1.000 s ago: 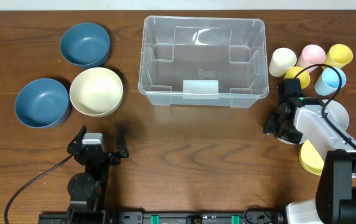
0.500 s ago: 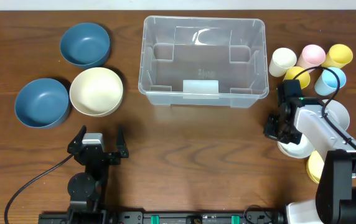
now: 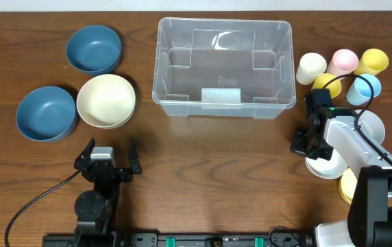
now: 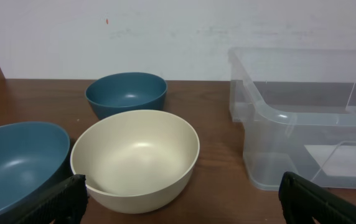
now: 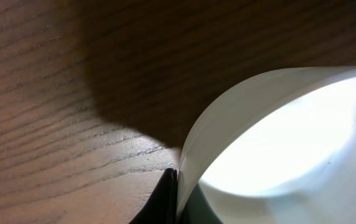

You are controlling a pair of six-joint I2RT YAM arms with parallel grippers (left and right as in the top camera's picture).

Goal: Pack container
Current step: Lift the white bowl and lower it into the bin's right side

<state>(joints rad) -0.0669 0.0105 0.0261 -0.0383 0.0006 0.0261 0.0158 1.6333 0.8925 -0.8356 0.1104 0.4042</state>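
Note:
The robot's right gripper will next lift the bowl outward over the side of the container, to the left in the overhead view, then lower it and release it on the empty bottom of the container.
The container point(image 3: 224, 27), a large clear rectangular bin, stands empty at the back middle of the table; its left end also shows at the right of the left wrist view point(image 4: 302, 93). My right gripper point(image 3: 307, 143) is in front of and to the right of the container, shut on the rim of a white bowl point(image 3: 327, 165). In the right wrist view the dark fingers point(image 5: 168, 198) pinch that thin white rim point(image 5: 209, 137) just above the wood. My left gripper point(image 3: 108, 156) stands open near the front left, holding nothing, its fingertips point(image 4: 66, 198) apart in front of the cream bowl point(image 4: 137, 155).
Two blue bowls point(image 3: 94, 48) point(image 3: 45, 112) and a cream bowl point(image 3: 106, 101) sit at the left. Several pastel cups point(image 3: 312, 67) cluster at the back right. A yellow bowl point(image 3: 349, 185) lies partly under the white one and my right arm.
My right gripper has closed on the white bowl's rim. The white bowl has shifted toward the front and covers more of the yellow bowl. The left arm has not moved.

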